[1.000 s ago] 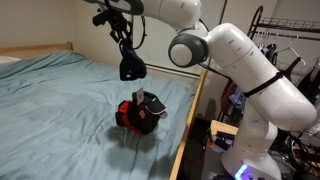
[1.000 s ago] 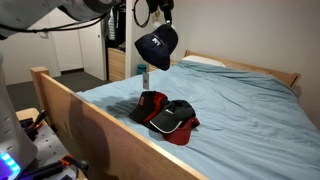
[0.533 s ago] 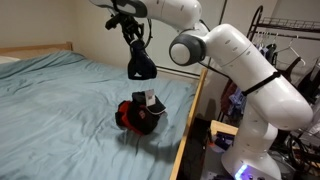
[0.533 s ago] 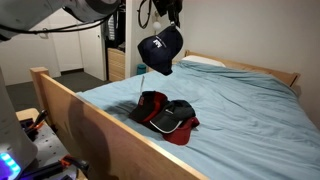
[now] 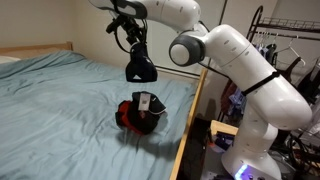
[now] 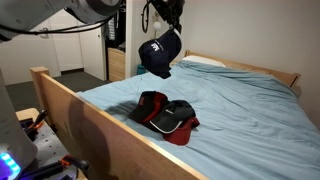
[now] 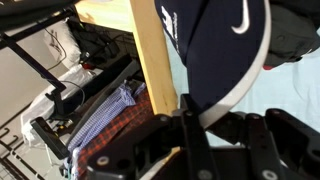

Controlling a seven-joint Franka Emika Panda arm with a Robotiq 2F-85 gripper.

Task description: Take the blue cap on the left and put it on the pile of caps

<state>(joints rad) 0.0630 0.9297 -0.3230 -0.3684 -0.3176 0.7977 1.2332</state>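
The blue cap still hangs well above the pile. It goes down toward the black cap in the pile next, and my gripper releases the blue cap's edge there.
The blue cap (image 5: 139,68) hangs in the air from my gripper (image 5: 132,46), which is shut on it. It also shows in an exterior view (image 6: 158,55) under the gripper (image 6: 170,25). In the wrist view the cap (image 7: 215,45) fills the upper middle, with a white mark on its front, and my gripper (image 7: 205,120) pinches its edge. The pile of caps (image 5: 139,113) is red and black and lies on the bed below the hanging cap, near the bed's wooden side rail. It shows in both exterior views (image 6: 165,117).
A light blue bed sheet (image 5: 60,110) covers the bed. A wooden side rail (image 6: 90,120) runs along the bed's edge next to the pile. Clothes on a rack (image 5: 285,50) and clutter stand beyond the rail. A pillow (image 6: 205,62) lies at the head.
My gripper has carried the blue cap sideways across the bed and slightly down, closer to being above the pile. The pile has not moved.
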